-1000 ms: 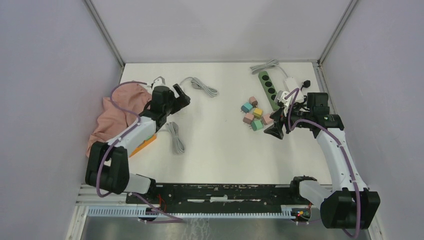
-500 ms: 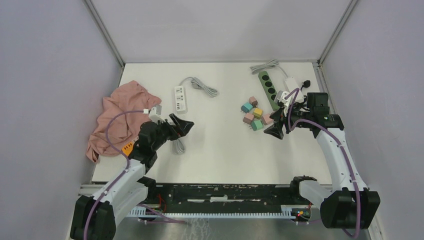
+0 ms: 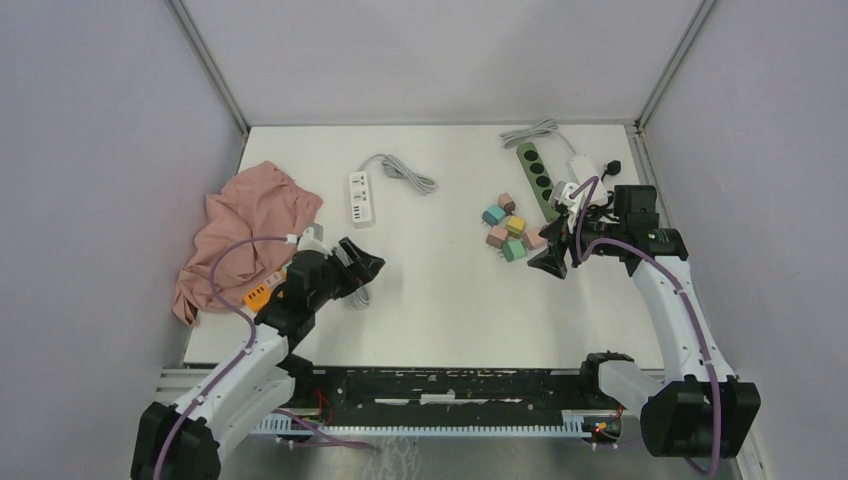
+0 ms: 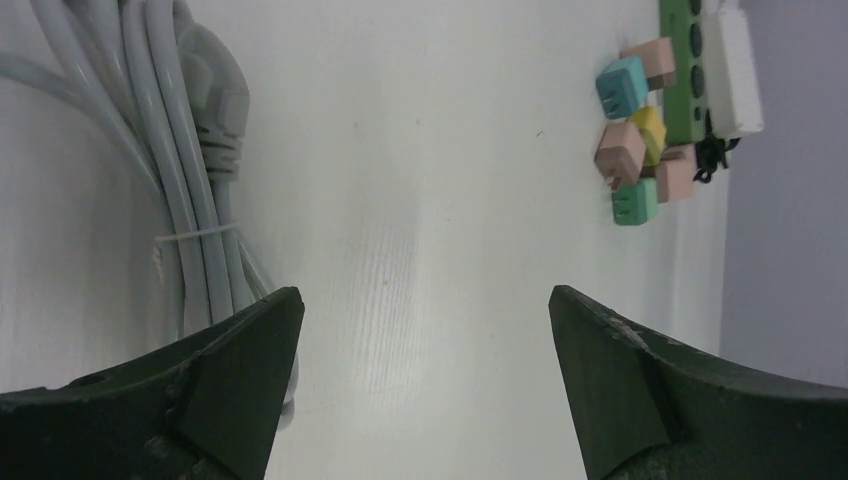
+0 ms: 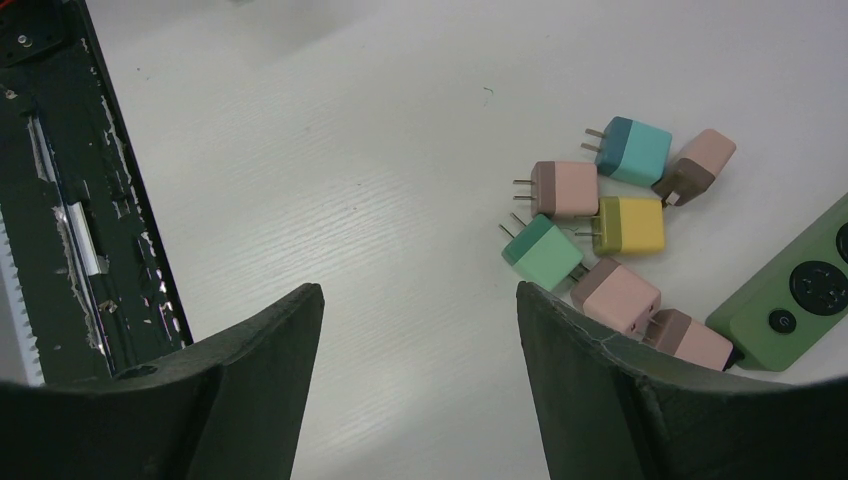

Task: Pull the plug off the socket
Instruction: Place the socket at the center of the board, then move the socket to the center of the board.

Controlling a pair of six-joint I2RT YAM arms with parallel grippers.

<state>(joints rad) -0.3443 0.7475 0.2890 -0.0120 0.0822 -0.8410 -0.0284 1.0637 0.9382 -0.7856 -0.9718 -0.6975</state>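
The cord's tied middle (image 3: 361, 298) (image 4: 198, 234) is outside the open gap between my fingers, so I should move my left gripper to the left in its wrist view and lower it over that part.
A green socket strip (image 3: 535, 178) lies at the back right, with a white power strip lying beside it. The left wrist view shows both at its top right, the strip (image 4: 685, 60) and the white power strip (image 4: 735, 70). Several coloured cube plugs (image 3: 510, 228) lie loose beside the strip. A pink one (image 5: 690, 340) touches the strip's near end (image 5: 800, 290); whether it is inserted I cannot tell. My right gripper (image 3: 550, 262) hovers open just in front of the cubes, nothing between its fingers (image 5: 418, 288). My left gripper (image 3: 372, 265) is open and empty (image 4: 425, 295), far to the left.
A coiled grey cable (image 4: 190, 180) lies under my left gripper's left finger. Another white power strip (image 3: 359, 198) with its cord sits at the back centre-left. A pink cloth (image 3: 245, 225) and an orange object (image 3: 256, 296) lie at the left edge.
My left arm has drawn back from the centre-left white power strip toward the near edge and now hangs over the coiled cable. The right arm has not moved.
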